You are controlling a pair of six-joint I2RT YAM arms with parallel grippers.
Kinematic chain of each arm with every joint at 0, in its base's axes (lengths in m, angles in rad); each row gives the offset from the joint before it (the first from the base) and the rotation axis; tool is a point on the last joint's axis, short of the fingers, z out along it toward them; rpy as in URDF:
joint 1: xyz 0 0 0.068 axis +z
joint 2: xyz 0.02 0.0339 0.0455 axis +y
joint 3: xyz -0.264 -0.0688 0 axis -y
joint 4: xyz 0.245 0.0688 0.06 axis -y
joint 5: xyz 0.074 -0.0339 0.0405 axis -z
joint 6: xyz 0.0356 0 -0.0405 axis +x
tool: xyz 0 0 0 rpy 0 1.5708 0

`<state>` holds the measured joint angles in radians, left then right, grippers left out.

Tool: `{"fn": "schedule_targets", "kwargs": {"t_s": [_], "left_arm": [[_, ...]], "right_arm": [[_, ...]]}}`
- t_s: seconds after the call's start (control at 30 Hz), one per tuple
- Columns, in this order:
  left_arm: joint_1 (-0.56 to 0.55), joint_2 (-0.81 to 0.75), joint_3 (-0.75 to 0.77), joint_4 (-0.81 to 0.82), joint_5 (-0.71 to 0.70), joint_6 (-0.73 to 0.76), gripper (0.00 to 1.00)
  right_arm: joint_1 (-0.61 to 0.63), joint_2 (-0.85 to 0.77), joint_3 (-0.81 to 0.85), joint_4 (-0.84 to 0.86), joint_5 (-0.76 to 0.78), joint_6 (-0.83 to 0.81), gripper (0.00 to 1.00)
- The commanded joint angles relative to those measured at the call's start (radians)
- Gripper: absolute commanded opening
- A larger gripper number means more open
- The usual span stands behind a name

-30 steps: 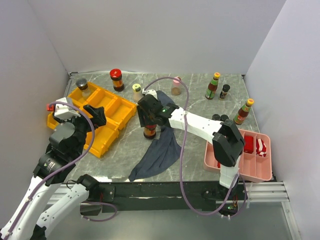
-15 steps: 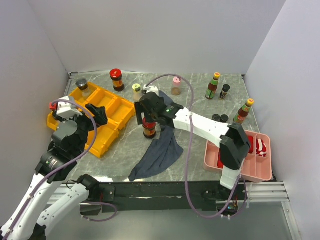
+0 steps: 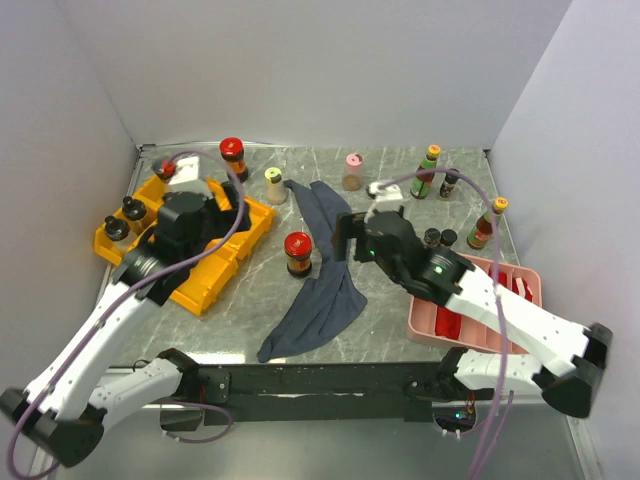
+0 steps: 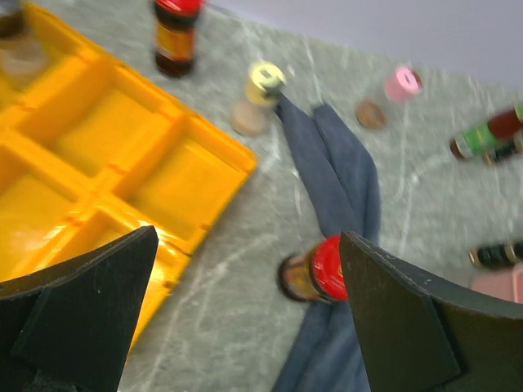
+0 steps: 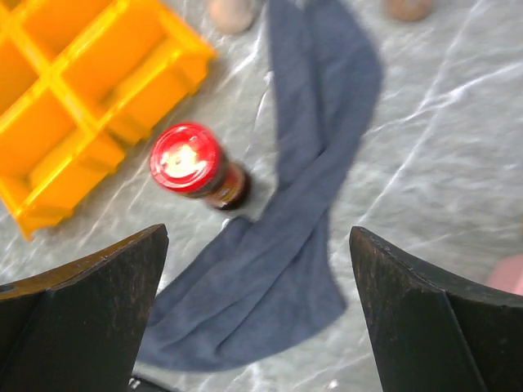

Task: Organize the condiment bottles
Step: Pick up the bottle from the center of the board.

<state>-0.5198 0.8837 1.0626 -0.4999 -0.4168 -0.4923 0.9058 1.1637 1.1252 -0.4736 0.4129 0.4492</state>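
My left gripper is above the yellow tray (image 3: 215, 262) and will next move over the red-lidded dark jar and down around its lid, since the jar stands free beside the cloth.
A red-lidded dark jar (image 3: 298, 252) stands free on the table at the left edge of the grey-blue cloth (image 3: 322, 290); it also shows in the left wrist view (image 4: 323, 268) and the right wrist view (image 5: 192, 163). My right gripper (image 3: 345, 236) is open and empty, just right of the jar, above the cloth (image 5: 310, 204). My left gripper (image 3: 224, 204) is open and empty above the yellow tray (image 3: 215, 262). Another red-lidded jar (image 3: 233, 158), a yellow-capped shaker (image 3: 275, 185), a pink-capped shaker (image 3: 352, 171), two orange-capped sauce bottles (image 3: 427, 170) (image 3: 485, 222) and a black-capped bottle (image 3: 450, 183) stand along the back and right.
Two black-capped bottles (image 3: 124, 218) stand in the yellow tray's left compartments, and a silver-capped shaker (image 3: 163, 168) at its back corner. The pink tray (image 3: 520, 345) with red packets is at the right front. Two tiny black-capped bottles (image 3: 440, 237) stand beside it. White walls enclose the table.
My right gripper has let go of the red-lidded jar and pulled back to the right. My left arm has swung forward over the yellow tray, uncovering the black-capped bottles.
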Motion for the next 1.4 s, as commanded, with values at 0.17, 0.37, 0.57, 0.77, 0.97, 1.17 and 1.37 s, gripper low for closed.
{"fn": "schedule_targets", "kwargs": {"t_s": [0.17,0.37,0.57,0.77,0.97,1.17,1.37], "left_arm": [[-0.052,0.296,0.149,-0.038,0.21,0.009,0.99],[-0.149,0.46,0.223,-0.049,0.191,0.04,0.99],[-0.183,0.554,0.249,-0.04,0.181,0.044,0.97],[-0.195,0.624,0.255,-0.037,0.213,0.049,0.94],[-0.206,0.686,0.258,-0.031,0.211,0.052,0.97],[-0.212,0.728,0.255,-0.017,0.239,0.057,0.93],[-0.213,0.768,0.266,-0.042,0.216,0.044,0.87]], "right_arm": [[-0.004,-0.275,-0.251,0.144,0.245,-0.024,1.0],[-0.007,-0.358,-0.315,0.208,0.254,-0.026,1.0],[-0.007,-0.377,-0.329,0.217,0.262,-0.024,1.0],[-0.007,-0.386,-0.334,0.217,0.264,-0.026,1.0],[-0.007,-0.384,-0.332,0.216,0.262,-0.03,1.0],[-0.007,-0.383,-0.335,0.219,0.262,-0.037,1.0],[-0.007,-0.377,-0.332,0.219,0.257,-0.037,1.0]]}}
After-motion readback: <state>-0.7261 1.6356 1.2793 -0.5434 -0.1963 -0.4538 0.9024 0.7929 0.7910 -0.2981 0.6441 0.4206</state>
